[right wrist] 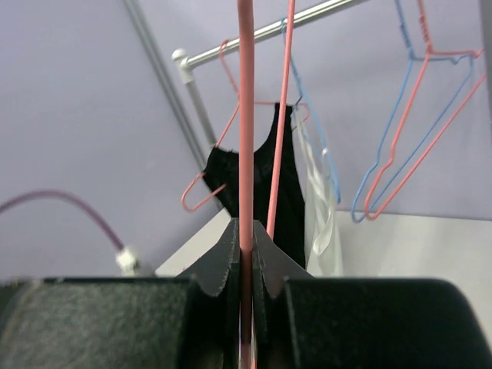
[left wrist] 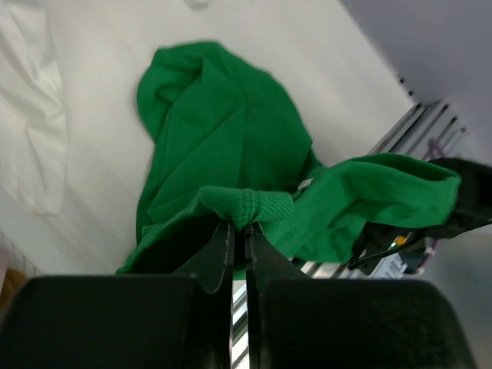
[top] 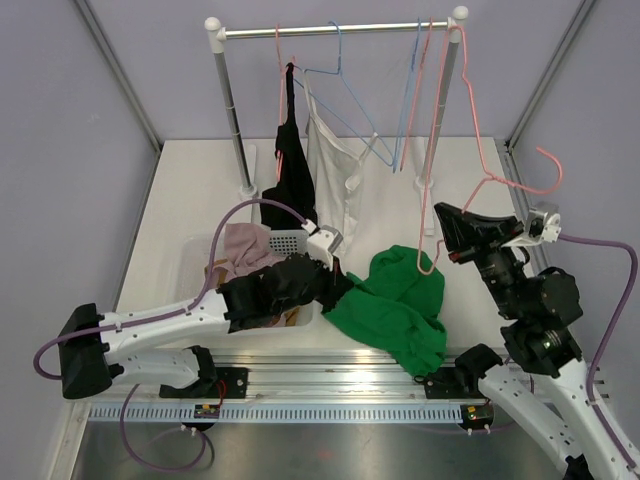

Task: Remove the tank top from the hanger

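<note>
The tank top is off, so next I'll move my right gripper outward, turn the pink hanger's hook onto the bar beside the bare hangers and release it.
The green tank top [top: 400,300] lies crumpled on the table between the two arms, off any hanger. My left gripper [top: 340,285] is shut on a ribbed fold of it; in the left wrist view the jaws [left wrist: 240,231] pinch the green fabric [left wrist: 223,138] just above the table's front rail. My right gripper [top: 440,235] is shut on a bare pink wire hanger [top: 478,140] and holds it upright beside the rack's right post. In the right wrist view the pink wire [right wrist: 245,115] runs straight up between the closed jaws of that gripper [right wrist: 246,238].
A clothes rack [top: 330,30] stands at the back with a black garment [top: 292,160], a white garment [top: 335,170] and bare blue and pink hangers [top: 405,90]. A basket [top: 285,240] holding pinkish clothes sits at the left, under my left arm.
</note>
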